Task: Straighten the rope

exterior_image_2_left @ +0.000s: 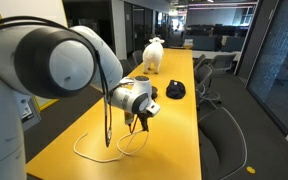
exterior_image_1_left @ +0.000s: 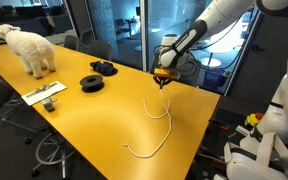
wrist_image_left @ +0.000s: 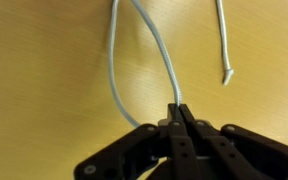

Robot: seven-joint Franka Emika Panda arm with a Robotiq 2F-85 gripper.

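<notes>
My gripper moves away from the sheep toy and down to the bare tabletop next, which lies that way below it. It then releases, because the cord curves.
The rope is a thin cream cord lying in loose curves on the yellow table [exterior_image_1_left: 94, 120], seen in both exterior views [exterior_image_1_left: 168, 128] [exterior_image_2_left: 92, 157]. My gripper [exterior_image_1_left: 162, 84] [exterior_image_2_left: 135, 124] hangs near the table's far right edge and is shut on the rope, lifting one part of it well clear of the surface. In the wrist view the closed fingertips [wrist_image_left: 180, 110] pinch the rope [wrist_image_left: 160, 52], which runs up and away in two strands. A free rope end [wrist_image_left: 227, 74] lies to the right.
A white sheep toy [exterior_image_1_left: 31, 48] [exterior_image_2_left: 154, 53] stands at the far end of the table. A black spool, a crumpled dark cloth and a flat white item [exterior_image_1_left: 46, 95] lie mid-table. Office chairs [exterior_image_2_left: 224, 120] line the sides.
</notes>
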